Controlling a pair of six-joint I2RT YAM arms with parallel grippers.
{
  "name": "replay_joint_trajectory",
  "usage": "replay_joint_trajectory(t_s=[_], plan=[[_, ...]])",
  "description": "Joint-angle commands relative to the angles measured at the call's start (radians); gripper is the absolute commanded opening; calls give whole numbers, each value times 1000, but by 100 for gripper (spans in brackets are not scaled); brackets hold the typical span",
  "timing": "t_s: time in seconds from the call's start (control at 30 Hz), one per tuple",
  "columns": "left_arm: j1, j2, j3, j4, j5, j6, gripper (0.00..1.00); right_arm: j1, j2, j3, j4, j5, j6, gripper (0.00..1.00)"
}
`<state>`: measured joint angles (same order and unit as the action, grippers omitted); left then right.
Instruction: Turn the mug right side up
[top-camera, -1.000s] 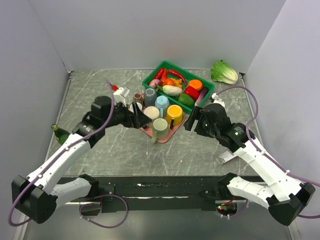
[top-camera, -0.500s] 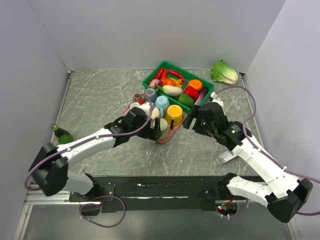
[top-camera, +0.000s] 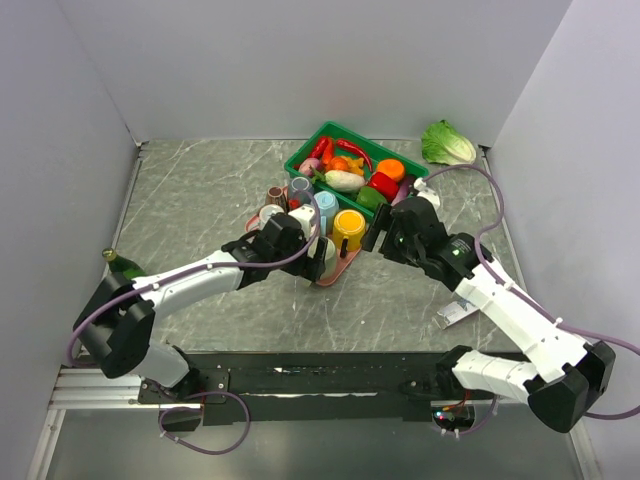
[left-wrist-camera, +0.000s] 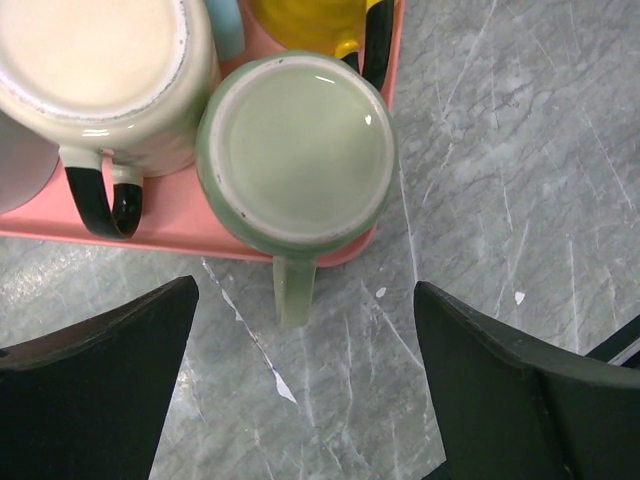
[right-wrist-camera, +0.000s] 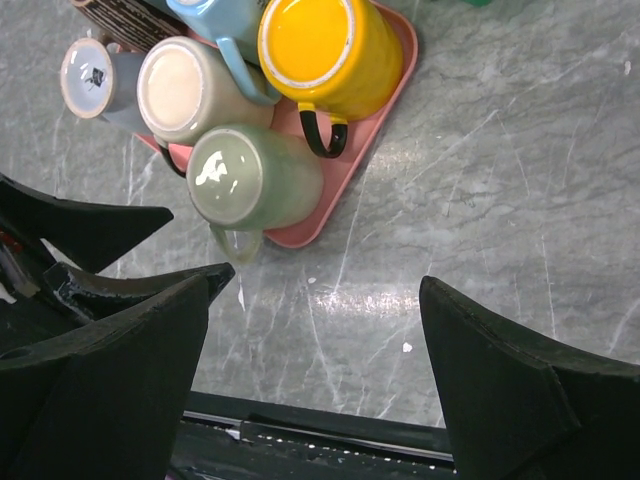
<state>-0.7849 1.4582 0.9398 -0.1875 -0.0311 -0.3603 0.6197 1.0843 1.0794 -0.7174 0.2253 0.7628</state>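
Note:
The green mug's handle sticks out past the tray's edge, so my left gripper lowers its open fingers around it next and closes.
A green mug (left-wrist-camera: 295, 150) stands upside down at the near corner of a pink tray (left-wrist-camera: 200, 235), its handle (left-wrist-camera: 293, 290) reaching out over the tray's edge. My left gripper (left-wrist-camera: 305, 300) hangs open just above it and touches nothing, one finger on each side of the handle. In the top view that gripper (top-camera: 305, 245) covers most of the mug. My right gripper (right-wrist-camera: 315, 285) is open and empty over bare table to the right of the tray, the green mug (right-wrist-camera: 250, 185) ahead of it. It sits beside the tray's right edge in the top view (top-camera: 375, 235).
On the tray, also upside down, are a cream mug (right-wrist-camera: 185, 90), a yellow mug (right-wrist-camera: 320, 50), a blue one (right-wrist-camera: 225, 15) and a grey one (right-wrist-camera: 95, 80). A green basket (top-camera: 300, 160) of vegetables stands behind, with a lettuce (top-camera: 447, 143) far right and a green bottle (top-camera: 122, 265) at the left edge.
My left arm came down until its gripper hangs over the green mug. My right gripper edged slightly left toward the tray. Both stayed open.

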Motion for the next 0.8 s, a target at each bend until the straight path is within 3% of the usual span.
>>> replay_joint_trajectory(t_s=[0.0, 0.07, 0.6, 0.77], plan=[[-4, 34, 34, 51, 23, 34, 93, 6, 5, 47, 19, 34, -10, 92], [-5, 51, 40, 52, 23, 32, 86, 6, 8, 47, 15, 36, -10, 92], [-8, 157, 74, 57, 23, -14, 68, 5, -27, 19, -13, 75, 4, 92], [-13, 171, 77, 56, 16, -23, 54, 5, -38, 10, -20, 85, 13, 92]])
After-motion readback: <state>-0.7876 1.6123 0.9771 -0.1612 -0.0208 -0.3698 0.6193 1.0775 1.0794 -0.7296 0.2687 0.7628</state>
